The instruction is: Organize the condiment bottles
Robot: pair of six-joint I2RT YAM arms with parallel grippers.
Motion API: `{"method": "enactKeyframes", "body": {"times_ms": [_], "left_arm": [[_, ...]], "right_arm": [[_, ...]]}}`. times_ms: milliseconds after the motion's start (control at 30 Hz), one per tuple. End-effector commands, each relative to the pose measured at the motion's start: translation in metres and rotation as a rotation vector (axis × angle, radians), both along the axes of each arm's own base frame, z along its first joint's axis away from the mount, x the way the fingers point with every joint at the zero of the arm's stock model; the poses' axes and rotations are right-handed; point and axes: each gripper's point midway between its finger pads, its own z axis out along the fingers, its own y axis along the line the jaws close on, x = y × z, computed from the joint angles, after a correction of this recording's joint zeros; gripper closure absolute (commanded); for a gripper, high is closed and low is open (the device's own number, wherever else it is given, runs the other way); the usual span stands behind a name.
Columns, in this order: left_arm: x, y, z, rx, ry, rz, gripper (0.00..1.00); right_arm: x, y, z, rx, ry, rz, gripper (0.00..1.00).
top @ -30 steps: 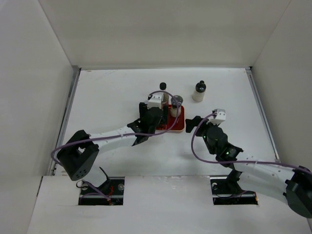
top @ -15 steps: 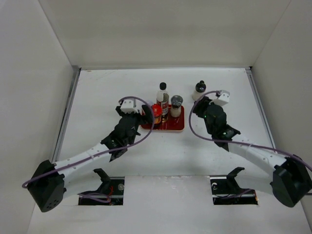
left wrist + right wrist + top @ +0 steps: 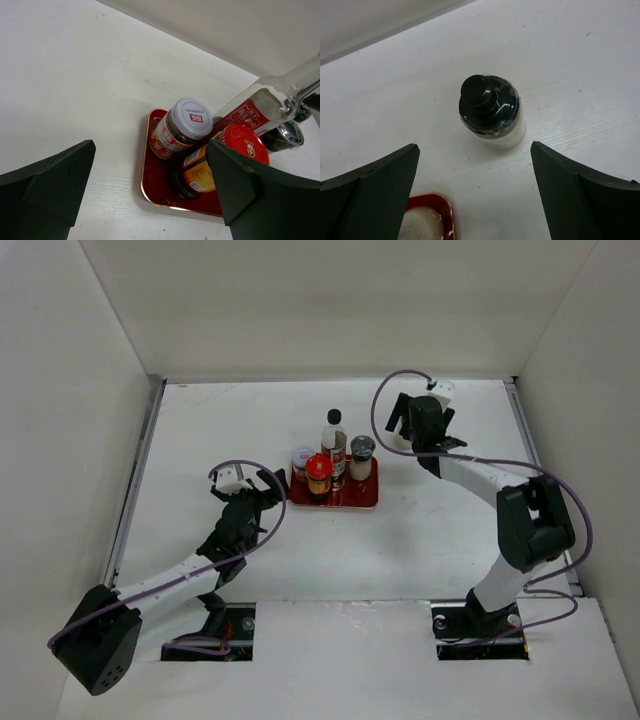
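My right gripper has the white bottle (image 3: pixel 492 112) below and beyond its fingers, so it should move down and outward next, then close on the black cap.
Four condiment containers stand on the red tray (image 3: pixel 350 499): the tall clear dark-sauce bottle (image 3: pixel 334 445), the red-lidded yellow jar (image 3: pixel 318 473), the pale-lidded red-label jar (image 3: pixel 302 459) and the grey-lidded shaker (image 3: pixel 362 455). My left gripper (image 3: pixel 264 486) is open and empty, just left of the tray. Its wrist view shows the pale-lidded jar (image 3: pixel 184 126), the red-lidded jar (image 3: pixel 227 160) and the tall bottle (image 3: pixel 260 107). My right gripper (image 3: pixel 404 424) is open above the white black-capped bottle (image 3: pixel 492 112), which stands on the table beyond the fingertips and is mostly hidden in the top view.
The white table (image 3: pixel 220 430) is walled at the back and both sides. The tray's corner (image 3: pixel 434 204) lies just near-left of the right gripper (image 3: pixel 475 146). The tray edge (image 3: pixel 150 186) lies between the left gripper's fingers (image 3: pixel 55 175).
My left gripper has drawn back from the tray to the near left, leaving the jars standing on it. My right arm has swung out to the far side over the white bottle.
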Motion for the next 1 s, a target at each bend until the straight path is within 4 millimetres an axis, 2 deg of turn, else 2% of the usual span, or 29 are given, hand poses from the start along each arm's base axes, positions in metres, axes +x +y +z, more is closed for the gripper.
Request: {"method": "enactKeyframes", "body": {"times_ms": [0,133,233,400,700,767,833,967], "left_arm": [[0.003,-0.006,0.018,-0.088,-0.062,-0.013,0.02],[0.006,-0.007,0.011,-0.077,-0.043,-0.006,0.00],[0.009,-0.007,0.005,-0.064,-0.026,0.002,0.00],[0.010,-0.006,0.001,-0.057,-0.015,0.008,0.00],[0.016,-0.007,-0.009,-0.034,0.010,0.021,0.00],[0.017,-0.006,-0.010,-0.029,0.015,0.022,0.00],[0.015,-0.004,-0.007,-0.038,0.002,0.027,0.00],[0.013,0.005,-0.005,-0.048,-0.011,0.066,0.00]], "right_arm": [[0.019,0.006,0.007,-0.029,0.002,0.038,0.00],[0.035,0.001,-0.009,-0.056,0.036,0.025,0.00],[0.041,-0.006,-0.017,-0.063,0.044,0.002,0.07],[0.049,-0.021,-0.017,-0.089,0.027,-0.049,0.17],[0.060,-0.022,-0.022,-0.129,0.027,-0.043,0.44],[0.056,-0.024,-0.015,-0.125,-0.001,-0.051,0.49],[0.043,-0.030,-0.001,-0.117,-0.051,-0.070,0.50],[-0.002,-0.023,0.022,-0.094,-0.114,-0.068,0.49]]}}
